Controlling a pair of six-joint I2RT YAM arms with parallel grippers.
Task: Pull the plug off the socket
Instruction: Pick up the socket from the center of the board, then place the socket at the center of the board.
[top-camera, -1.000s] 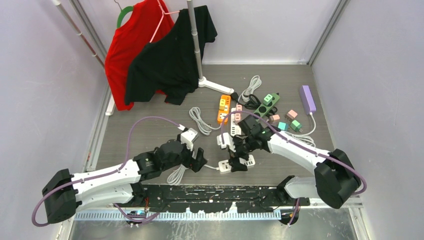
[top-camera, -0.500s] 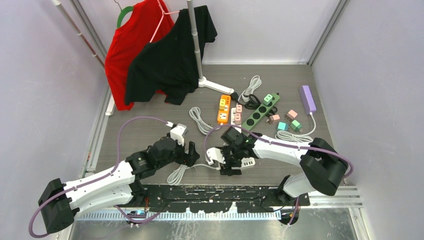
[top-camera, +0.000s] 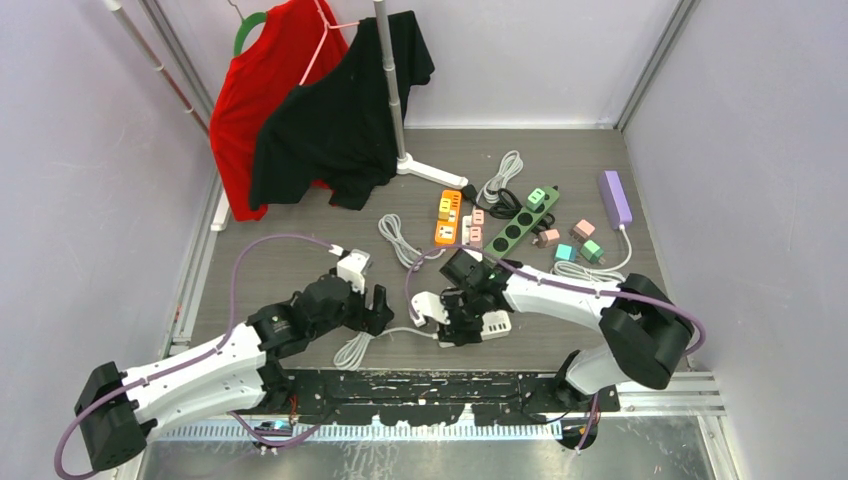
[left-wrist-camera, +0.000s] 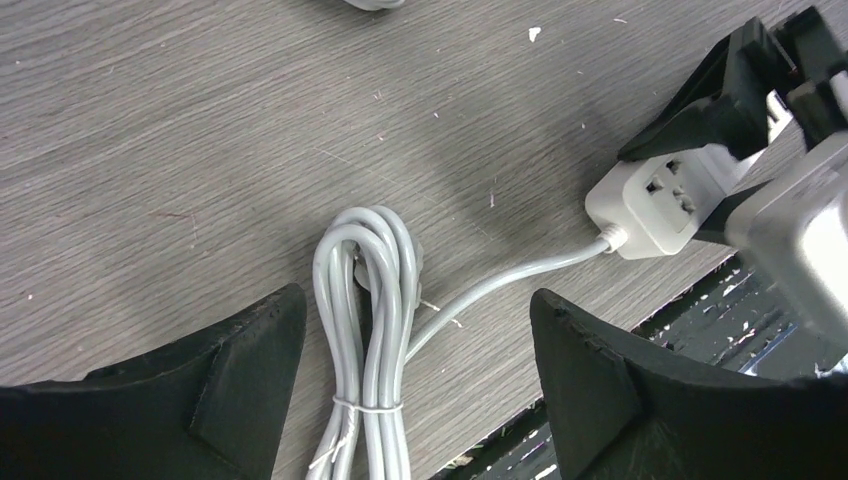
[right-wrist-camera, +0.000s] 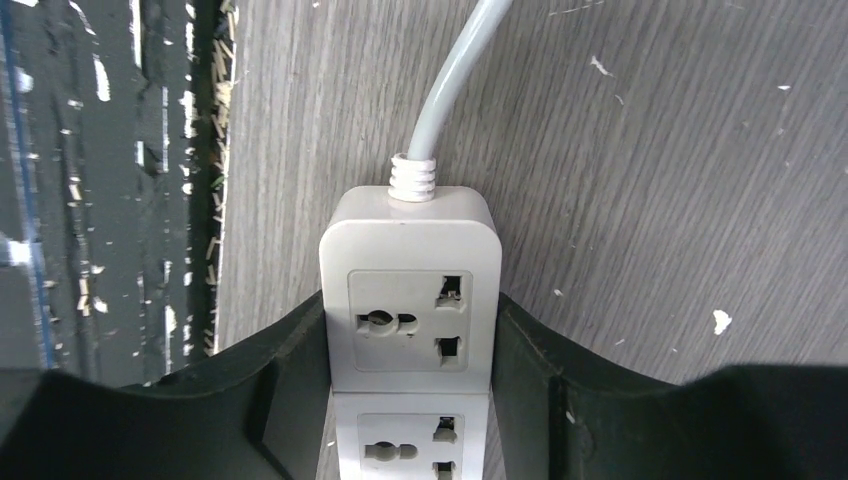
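Note:
The robot's right gripper should lift the white socket strip, move it outward to the bare tabletop (top-camera: 584, 194) beside the purple strip, lower it and let it go.
A white socket strip (right-wrist-camera: 410, 300) lies near the table's front edge, also seen in the top view (top-camera: 496, 325) and in the left wrist view (left-wrist-camera: 655, 205). My right gripper (right-wrist-camera: 410, 335) is shut on its cable end, one finger pressed against each long side. Two outlets show between the fingers and both are empty. The plug is hidden. The strip's grey cable (right-wrist-camera: 450, 80) runs to a tied coil (left-wrist-camera: 375, 300). My left gripper (left-wrist-camera: 415, 300) hangs open just above that coil, holding nothing; the top view shows it (top-camera: 378, 305) left of the strip.
Behind the strip lie an orange strip (top-camera: 447, 217) and a green strip (top-camera: 520, 222) with small coloured adapters, a purple strip (top-camera: 616, 198) and more coiled cables (top-camera: 398, 240). A clothes stand (top-camera: 392, 90) with red and black shirts is at the back left. The black front rail (top-camera: 430, 385) is close by.
My right gripper has moved left to the strip's cable end and closed from wide open onto its sides. The left gripper has drawn back slightly to the left, staying open.

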